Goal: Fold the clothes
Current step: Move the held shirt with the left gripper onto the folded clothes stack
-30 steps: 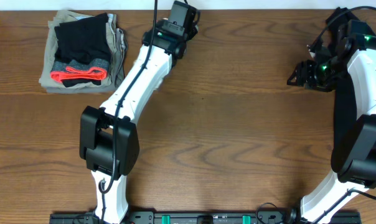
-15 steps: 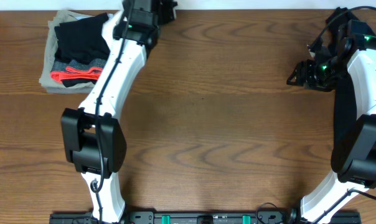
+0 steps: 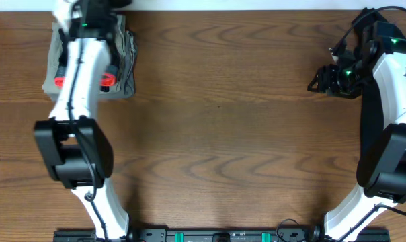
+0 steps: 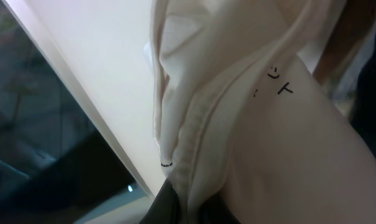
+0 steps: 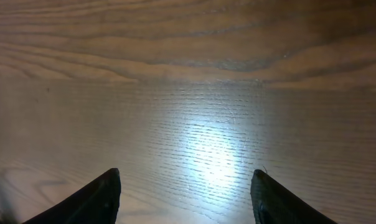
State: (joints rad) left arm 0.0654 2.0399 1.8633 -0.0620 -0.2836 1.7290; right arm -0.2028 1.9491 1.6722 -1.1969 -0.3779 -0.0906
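Observation:
My left gripper moves back toward the base next, over the pile's uncovered, red-trimmed near end, and releases the white T-shirt [image 4: 269, 143] there.
In the left wrist view a white T-shirt [image 4: 269, 143] with small black print fills most of the frame. A bunched fold of it is pinched between the dark fingers of my left gripper [image 4: 191, 208], which is shut on it. In the overhead view the left arm [image 3: 78, 67] reaches to the far left back corner, and its gripper's fingers lie past the picture's top edge, out of view. My right gripper [image 3: 317, 79] hovers at the right back of the table, and its jaws [image 5: 185, 186] stand open over bare wood with nothing between them.
A pile of folded clothes [image 3: 126, 60] lies at the back left, partly under the left arm, with a red-trimmed piece [image 3: 107, 79] showing. A pale table edge [image 4: 82, 81] runs past the T-shirt, with dark space beyond it.
The left arm has swung from the table's back middle to the far left, over the folded pile. The right arm has not moved.

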